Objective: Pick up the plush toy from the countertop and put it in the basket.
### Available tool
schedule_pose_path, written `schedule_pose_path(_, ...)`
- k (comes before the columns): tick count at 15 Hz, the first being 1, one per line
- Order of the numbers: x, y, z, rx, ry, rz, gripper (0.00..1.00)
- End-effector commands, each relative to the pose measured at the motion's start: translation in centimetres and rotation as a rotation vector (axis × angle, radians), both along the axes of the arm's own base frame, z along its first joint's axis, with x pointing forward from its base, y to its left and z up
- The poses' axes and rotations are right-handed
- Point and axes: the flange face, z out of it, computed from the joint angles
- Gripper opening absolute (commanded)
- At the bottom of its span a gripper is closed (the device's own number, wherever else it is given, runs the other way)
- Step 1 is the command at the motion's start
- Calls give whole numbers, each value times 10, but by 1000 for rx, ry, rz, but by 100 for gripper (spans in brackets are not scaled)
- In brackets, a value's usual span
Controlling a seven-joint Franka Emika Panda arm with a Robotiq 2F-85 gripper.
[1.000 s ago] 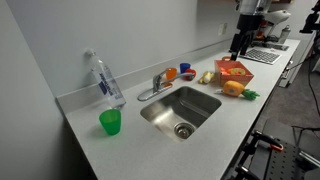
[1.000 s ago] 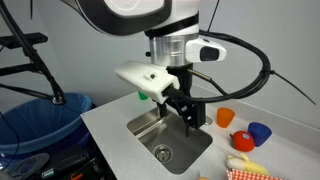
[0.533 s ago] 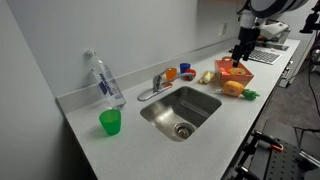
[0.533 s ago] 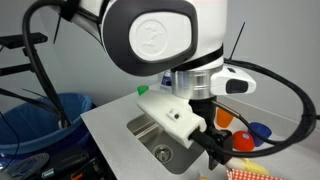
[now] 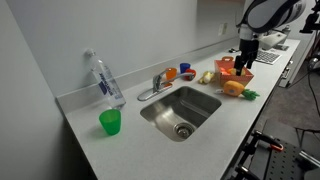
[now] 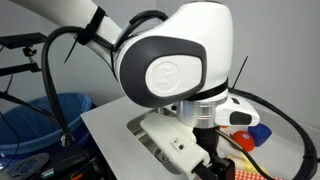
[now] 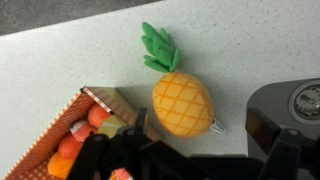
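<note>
Next, my gripper lowers its open fingers around the crisscrossed orange-yellow body [image 5: 233, 88] [image 7: 183, 105] and closes, as the plush toy is below, not yet between them.
The plush toy [image 7: 182, 103] is orange-yellow with a crisscross pattern and a green leafy end [image 7: 160, 48]. It lies on the pale countertop [image 7: 60, 60], just in front of the orange-red basket [image 7: 62, 135], which holds several small toys. My gripper [image 7: 190, 165] is open and empty. Its dark fingers [image 7: 287, 140] are still above the toy, not touching it. In an exterior view the gripper [image 5: 244, 64] hangs over the basket [image 5: 231, 69] and the toy [image 5: 235, 88]. The arm hides the toy in the exterior view from behind the arm.
A steel sink [image 5: 182, 108] with a faucet [image 5: 157, 82] is set in the countertop [image 5: 130, 145]. A green cup [image 5: 110, 122] and a water bottle [image 5: 105, 80] stand further along. Small orange [image 6: 240, 141] and blue [image 6: 262, 131] cups and a pale yellow object [image 5: 207, 76] sit near the basket.
The gripper has come down and shifted slightly from above the basket's far side towards the plush toy. Nothing on the counter has moved.
</note>
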Motion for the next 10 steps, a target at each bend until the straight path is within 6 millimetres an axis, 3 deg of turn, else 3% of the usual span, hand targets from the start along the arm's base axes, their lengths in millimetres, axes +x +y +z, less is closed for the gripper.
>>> schedule_pose_path(1, -6, 5, -14, -24, -2, 6, 100)
schedule_pose_path(6, -8, 6, -35, -46, 14, 14, 100)
schedule_pose_path(10, 16, 15, -23, -24, -56, 13, 100)
